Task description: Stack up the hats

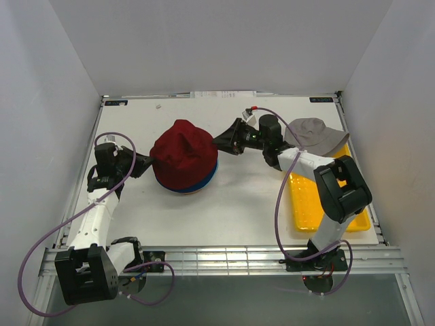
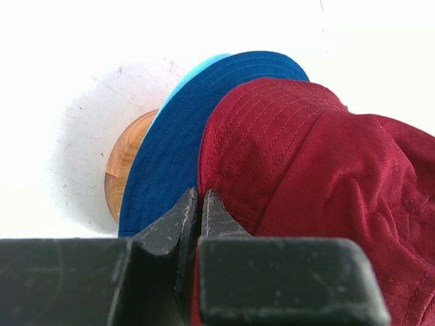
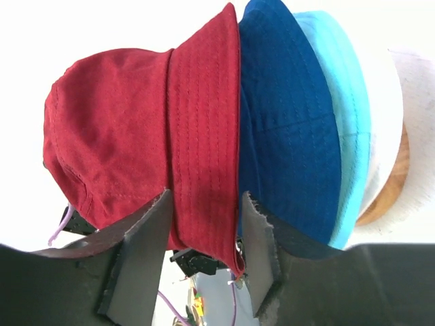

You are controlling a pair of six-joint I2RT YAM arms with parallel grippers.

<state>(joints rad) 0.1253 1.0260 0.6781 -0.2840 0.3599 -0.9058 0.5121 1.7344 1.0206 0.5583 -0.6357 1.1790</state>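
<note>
The left gripper lowers the red hat's pinched edge onto the navy blue hat's edge next and releases it, as a wide navy part remains uncovered.
A dark red hat (image 1: 183,155) tops a stack on the wooden stand (image 2: 122,170) at the table's middle. Under it lie the navy blue hat (image 3: 285,122), the teal hat (image 3: 346,122) and a white brim (image 3: 382,115). My left gripper (image 1: 148,163) is shut on the red hat's left brim (image 2: 272,156). My right gripper (image 1: 219,142) is open, and its fingers (image 3: 262,251) straddle the red hat's right brim (image 3: 204,136) without pinching it. A grey hat (image 1: 314,134) lies behind my right arm, over the far end of the yellow tray.
The flat yellow tray (image 1: 306,204) lies at the right, under my right arm. White walls close in the table on the left, far and right sides. Purple cables loop beside both arms.
</note>
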